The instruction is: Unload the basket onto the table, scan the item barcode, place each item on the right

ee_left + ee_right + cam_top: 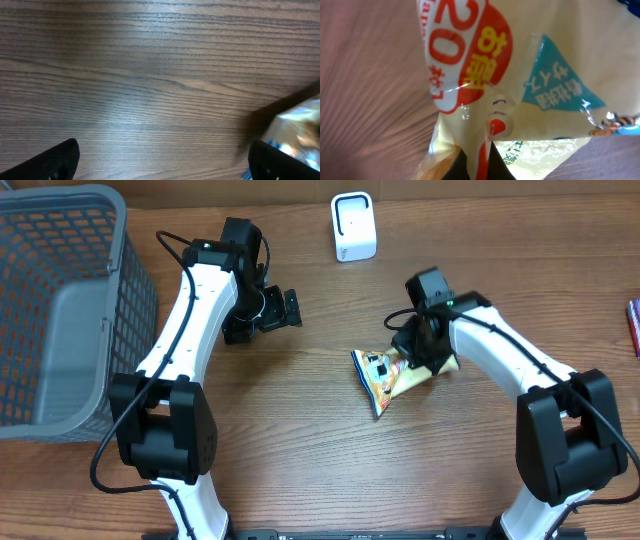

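Observation:
My right gripper will go up, bring the bag (388, 377) beside the purple packet (634, 328) and let go of it, because that packet is to the gripper's right in the overhead view.
A yellow snack bag (388, 377) with red and teal print is held up above the wooden table at centre right. My right gripper (428, 352) is shut on its right end; in the right wrist view the bag (530, 70) fills the frame and its film is pinched between the two dark fingertips (481, 160). A white barcode scanner (353, 226) stands at the back centre. My left gripper (275, 310) hovers open over bare wood left of the bag, its fingertips (55, 160) wide apart, and the bag's edge (300, 130) shows at the right of that view.
A grey mesh basket (60, 310) takes up the left side of the table. A purple packet lies at the right edge. Bare wood stretches along the table's front.

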`<state>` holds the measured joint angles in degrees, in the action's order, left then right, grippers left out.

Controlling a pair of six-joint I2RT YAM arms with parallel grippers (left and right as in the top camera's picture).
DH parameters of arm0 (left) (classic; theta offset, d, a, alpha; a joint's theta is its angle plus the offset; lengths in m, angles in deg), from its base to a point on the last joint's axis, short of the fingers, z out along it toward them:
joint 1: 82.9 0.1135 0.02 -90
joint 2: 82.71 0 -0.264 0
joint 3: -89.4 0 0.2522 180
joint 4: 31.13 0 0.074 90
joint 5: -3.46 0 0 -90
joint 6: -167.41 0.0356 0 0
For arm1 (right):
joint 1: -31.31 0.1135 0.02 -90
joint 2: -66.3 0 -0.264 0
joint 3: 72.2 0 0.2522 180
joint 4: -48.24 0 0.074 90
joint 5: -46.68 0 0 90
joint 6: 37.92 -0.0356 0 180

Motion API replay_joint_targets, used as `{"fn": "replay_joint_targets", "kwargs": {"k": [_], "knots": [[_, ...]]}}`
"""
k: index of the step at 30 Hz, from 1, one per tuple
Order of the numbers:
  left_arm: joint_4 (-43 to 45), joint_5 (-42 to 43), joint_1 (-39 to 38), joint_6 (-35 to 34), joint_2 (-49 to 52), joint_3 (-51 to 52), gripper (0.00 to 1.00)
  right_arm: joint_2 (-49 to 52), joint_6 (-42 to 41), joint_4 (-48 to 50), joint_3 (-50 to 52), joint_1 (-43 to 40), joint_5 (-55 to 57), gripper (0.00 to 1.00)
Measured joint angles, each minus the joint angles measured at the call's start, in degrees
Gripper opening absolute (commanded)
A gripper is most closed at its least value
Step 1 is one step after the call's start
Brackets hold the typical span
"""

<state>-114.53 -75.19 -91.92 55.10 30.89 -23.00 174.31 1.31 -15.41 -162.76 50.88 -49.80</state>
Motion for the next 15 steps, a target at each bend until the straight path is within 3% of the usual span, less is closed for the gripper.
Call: {"fn": "replay_joint_targets", "kwargs": {"k": [7,15], "knots": [[0.0,-0.7,0.0,0.0,0.0,0.0,1.00,0.0,19.7,-3.6,-13.2,0.0,-1.6,0.04],[0.7,-0.9,0.0,0.0,0.0,0.0,1.00,0.0,38.5,7.2,-18.1,0.0,-1.5,0.04]]}}
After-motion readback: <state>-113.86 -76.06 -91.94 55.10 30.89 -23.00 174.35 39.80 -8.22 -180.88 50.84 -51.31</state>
